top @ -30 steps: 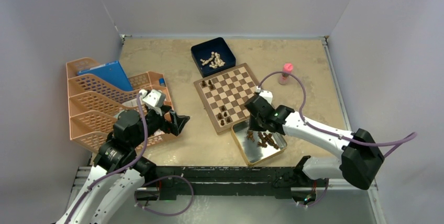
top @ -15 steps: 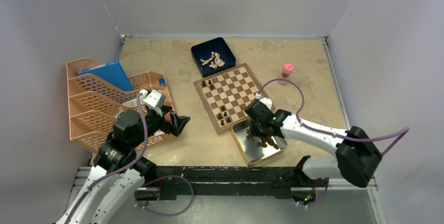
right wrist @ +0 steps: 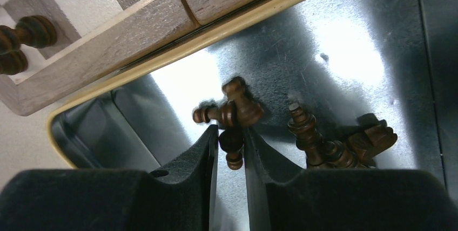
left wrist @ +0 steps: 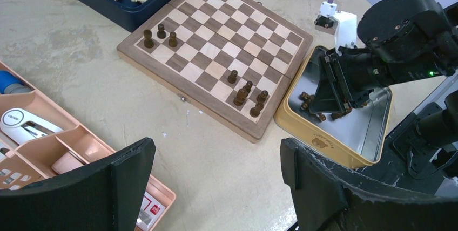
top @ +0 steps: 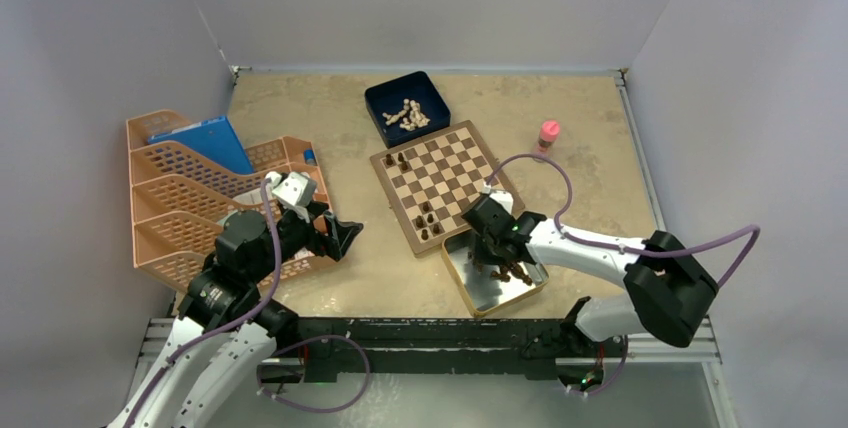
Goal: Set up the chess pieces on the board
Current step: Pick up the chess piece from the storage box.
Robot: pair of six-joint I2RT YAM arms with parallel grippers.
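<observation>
The dark pawn [right wrist: 233,145] held by my right gripper is to my left gripper's right in the top view, so next I swing that way and outward to take it.
The board [top: 455,173] lies mid-table, with three dark chess pieces [top: 402,160] at its far left corner and several [top: 428,220] near its front corner; they also show in the left wrist view [left wrist: 246,93]. My right gripper [top: 497,253] is down inside the silver tin [top: 470,293]. In the right wrist view the gripper [right wrist: 230,134] is shut on a dark pawn [right wrist: 233,145] lying on the tin floor. More loose dark pieces [right wrist: 318,139] lie beside it. My left gripper [top: 340,236] is open and empty above bare table left of the board [left wrist: 232,31].
A dark blue box [top: 407,108] with cream chessmen stands behind the board. Orange mesh trays [top: 190,208] fill the left side, close to my left gripper. A small pink bottle [top: 548,136] stands right of the board. The tin's rim [right wrist: 162,63] touches the board's edge.
My right gripper has moved a little left and down into the tin, onto the dark pieces. The left arm has not moved.
</observation>
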